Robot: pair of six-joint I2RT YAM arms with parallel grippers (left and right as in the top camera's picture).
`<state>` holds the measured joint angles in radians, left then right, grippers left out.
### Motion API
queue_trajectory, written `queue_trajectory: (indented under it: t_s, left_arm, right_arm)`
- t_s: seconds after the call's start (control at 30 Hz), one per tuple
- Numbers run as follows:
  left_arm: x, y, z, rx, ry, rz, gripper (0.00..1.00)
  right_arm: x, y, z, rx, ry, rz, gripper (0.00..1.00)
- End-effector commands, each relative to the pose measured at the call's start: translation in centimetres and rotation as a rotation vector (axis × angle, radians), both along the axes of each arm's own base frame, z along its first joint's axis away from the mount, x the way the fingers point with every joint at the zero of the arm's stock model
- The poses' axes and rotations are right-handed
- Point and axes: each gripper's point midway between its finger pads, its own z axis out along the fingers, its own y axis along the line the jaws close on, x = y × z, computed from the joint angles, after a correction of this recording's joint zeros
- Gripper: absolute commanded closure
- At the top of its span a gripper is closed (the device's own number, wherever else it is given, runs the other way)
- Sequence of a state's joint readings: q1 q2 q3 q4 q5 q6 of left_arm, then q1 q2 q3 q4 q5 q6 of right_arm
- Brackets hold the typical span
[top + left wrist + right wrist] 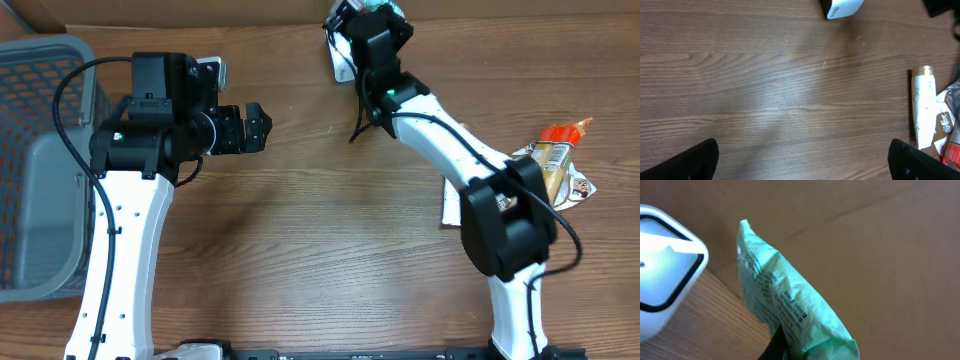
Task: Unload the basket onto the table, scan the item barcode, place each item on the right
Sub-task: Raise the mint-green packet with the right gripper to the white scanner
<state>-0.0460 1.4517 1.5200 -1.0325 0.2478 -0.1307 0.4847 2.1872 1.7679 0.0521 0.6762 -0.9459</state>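
Note:
My right gripper is holding the packet and will next move back and down over the pile point(507, 202) beside the white tube and let the packet go, because the other items lie back from the scanner.
My right gripper point(372, 22) is at the table's far edge, shut on a crinkled green packet point(785, 305) with dark print on it. One dark finger point(777, 342) shows against the packet's left side; the other is hidden behind it. The packet point(386, 8) hangs just right of the white scanner point(665, 280), whose dark-rimmed window shows at the left of the right wrist view. In the overhead view the scanner point(340, 62) stands beside the right wrist. My left gripper point(258, 125) hovers open over bare wood at the left, its fingertips point(695, 160) wide apart with nothing between them.
A grey basket point(40, 160) stands at the left edge. At the right lies a pile of items point(555, 165), among them a white tube point(922, 107) with a gold cap. A cardboard wall runs along the back of the table.

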Motion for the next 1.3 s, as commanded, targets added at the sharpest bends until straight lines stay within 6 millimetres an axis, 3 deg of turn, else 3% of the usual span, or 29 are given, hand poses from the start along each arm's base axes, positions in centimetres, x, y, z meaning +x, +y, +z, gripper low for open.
queue_trajectory:
  t_s: [0.0,0.17,0.23,0.4,0.8,0.97,1.1,1.27]
  left_arm:
    - [0.0,-0.4,0.2,0.004,-0.007,-0.023,0.0]
    - [0.0,-0.4,0.2,0.004,-0.007,-0.024,0.0]
    - [0.0,-0.4,0.2,0.005,-0.008,-0.023,0.01]
    - [0.0,-0.4,0.2,0.005,-0.008,-0.024,0.0]
    - [0.0,-0.4,0.2,0.004,-0.007,-0.024,0.0]
    - [0.0,-0.4,0.2,0.004,-0.007,-0.023,0.0]
    - [0.0,-0.4,0.2,0.004,-0.007,-0.024,0.0]
    - [0.0,-0.4,0.2,0.004,-0.007,-0.023,0.0]
  right_arm:
    - [1.3,0.1,-0.5,-0.17,-0.021,0.017,0.96]
    - [2.0,0.7,-3.7,-0.338,0.027,0.058,0.96]
    - [2.0,1.0,-4.1,-0.343,0.032,0.068,0.96]
    - [1.9,1.9,-3.2,-0.324,-0.009,0.077,0.96]
    - [1.4,3.7,-3.2,-0.319,-0.015,0.117,0.96]
    - [1.3,3.6,-3.1,-0.306,-0.018,0.099,0.96]
    - [0.7,3.3,-1.4,-0.216,-0.054,0.045,0.96]
    - [-2.3,3.1,3.7,-0.023,-0.031,0.035,0.96]
